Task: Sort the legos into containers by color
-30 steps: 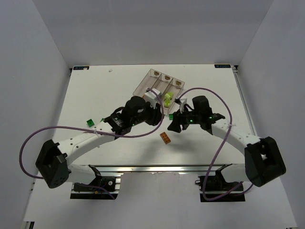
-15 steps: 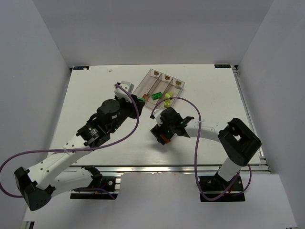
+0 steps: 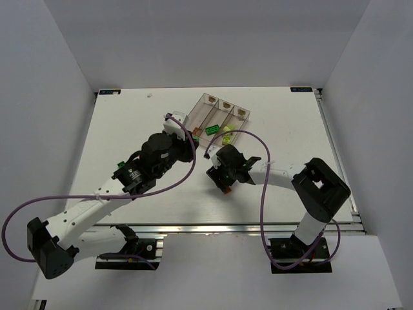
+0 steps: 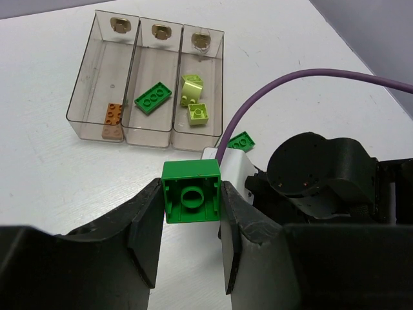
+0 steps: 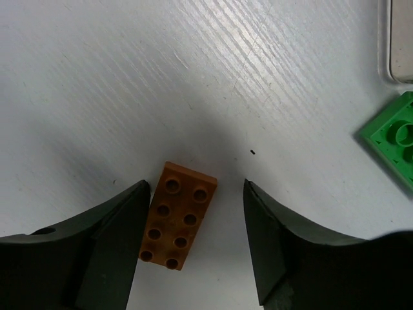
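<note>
The left gripper moves outward over the near end of the middle bin (image 4: pixel 149 125) next, then lowers and releases the bright green brick (image 4: pixel 191 188), because that bin holds a green brick.
My left gripper (image 4: pixel 191 201) is shut on a bright green square brick (image 4: pixel 191 188), held above the table just short of the tray's near end; it also shows in the top view (image 3: pixel 191 137). The clear three-bin tray (image 4: pixel 97 132) holds an orange-brown brick (image 4: pixel 113 113) in its left bin, a green brick (image 4: pixel 153 99) in the middle bin and three yellow-green bricks (image 4: pixel 191 88) in the right bin. My right gripper (image 5: pixel 195 194) is open, low over the table, with its jaws either side of an orange-brown 2x4 brick (image 5: pixel 177 216). That brick lies close to the left finger (image 5: pixel 113 232).
A flat green brick (image 5: pixel 395 143) lies on the table right of the right gripper, near the tray's corner (image 5: pixel 403 51); it also shows in the left wrist view (image 4: pixel 241 140). Another green brick (image 3: pixel 120 166) lies at the left, beside the left arm. A purple cable (image 4: pixel 303 81) arches between the arms.
The left gripper has moved up and to the left. The right gripper has moved toward the front and down around the orange-brown brick.
</note>
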Tool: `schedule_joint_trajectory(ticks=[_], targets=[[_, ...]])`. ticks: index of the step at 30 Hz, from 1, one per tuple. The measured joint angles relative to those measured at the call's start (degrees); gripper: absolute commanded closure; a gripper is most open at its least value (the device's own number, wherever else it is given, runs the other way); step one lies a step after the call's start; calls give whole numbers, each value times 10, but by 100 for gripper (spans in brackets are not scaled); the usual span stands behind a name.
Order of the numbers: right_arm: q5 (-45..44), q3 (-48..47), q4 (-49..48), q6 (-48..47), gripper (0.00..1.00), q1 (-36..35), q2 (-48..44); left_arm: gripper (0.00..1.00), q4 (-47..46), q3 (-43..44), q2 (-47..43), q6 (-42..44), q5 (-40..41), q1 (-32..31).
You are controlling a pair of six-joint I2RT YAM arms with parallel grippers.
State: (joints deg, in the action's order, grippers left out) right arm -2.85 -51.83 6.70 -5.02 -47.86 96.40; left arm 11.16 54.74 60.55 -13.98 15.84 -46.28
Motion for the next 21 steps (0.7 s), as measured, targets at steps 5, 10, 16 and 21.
schedule_joint_trajectory(ticks=[5, 10, 16, 21], targets=[[18, -4, 3, 0, 49, 1, 5, 90, 4, 0, 6, 2, 0, 0], [43, -10, 14, -5, 63, 7, 7, 90, 4, 0, 23, 7, 0, 0], [67, -13, 33, -11, 83, 18, 3, 90, 4, 0, 53, 10, -3, 16], [80, -13, 63, -14, 89, 32, -14, 90, 3, 6, 73, 9, -20, 56]])
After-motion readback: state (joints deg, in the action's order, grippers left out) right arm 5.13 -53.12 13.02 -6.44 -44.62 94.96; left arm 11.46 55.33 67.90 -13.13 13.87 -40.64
